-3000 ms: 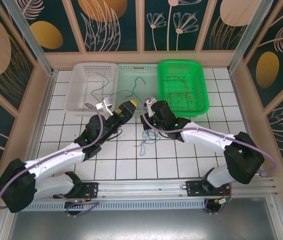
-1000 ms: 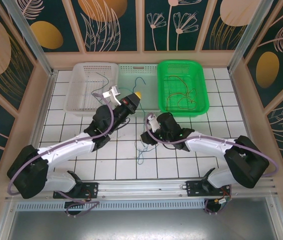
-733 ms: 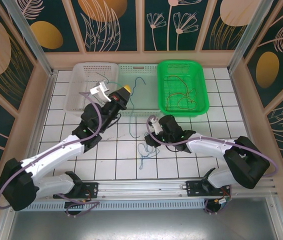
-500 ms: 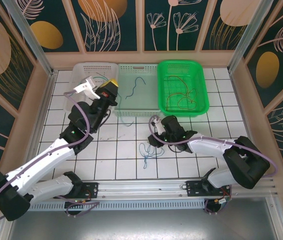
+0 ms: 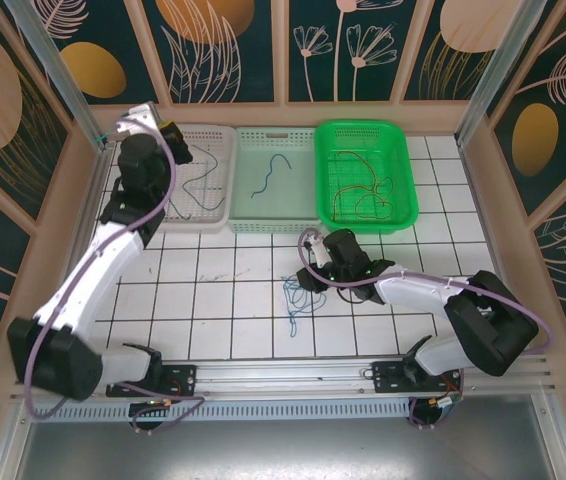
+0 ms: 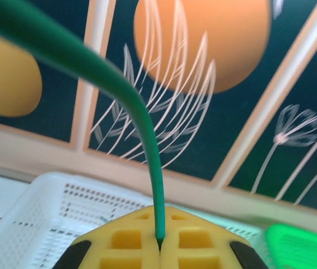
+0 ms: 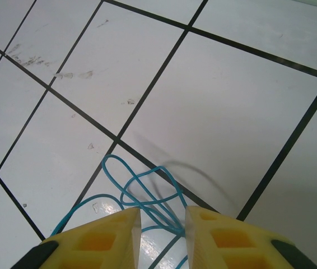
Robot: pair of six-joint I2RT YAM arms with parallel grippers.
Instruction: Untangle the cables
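The white basket's bottom, with a thin cable trailing there already, is below my left gripper, so I will move down toward it next and release the green cable.
My left gripper [image 6: 159, 246] is shut on a green cable [image 6: 147, 145], which rises from between the yellow fingertips and bends off to the upper left. From above, the left gripper [image 5: 158, 125] is raised over the far left corner of the white basket [image 5: 221, 135], and a thin cable [image 5: 195, 180] trails inside that basket. My right gripper [image 7: 163, 224] is open just above the floor, with loops of a blue cable [image 7: 141, 182] lying between its fingers. The top view has the right gripper [image 5: 310, 275] at the blue tangle [image 5: 295, 295] on the tiles.
A pale middle basket [image 5: 273, 225] holds one blue cable [image 5: 268, 175]. The green basket [image 5: 408, 190] on the right holds several red and dark cables [image 5: 363, 190]. Patterned walls enclose the tiled floor on three sides.
The left arm has swung from the middle of the floor up and left to the white basket's far corner, carrying the green cable. The right gripper has moved down to the blue tangle.
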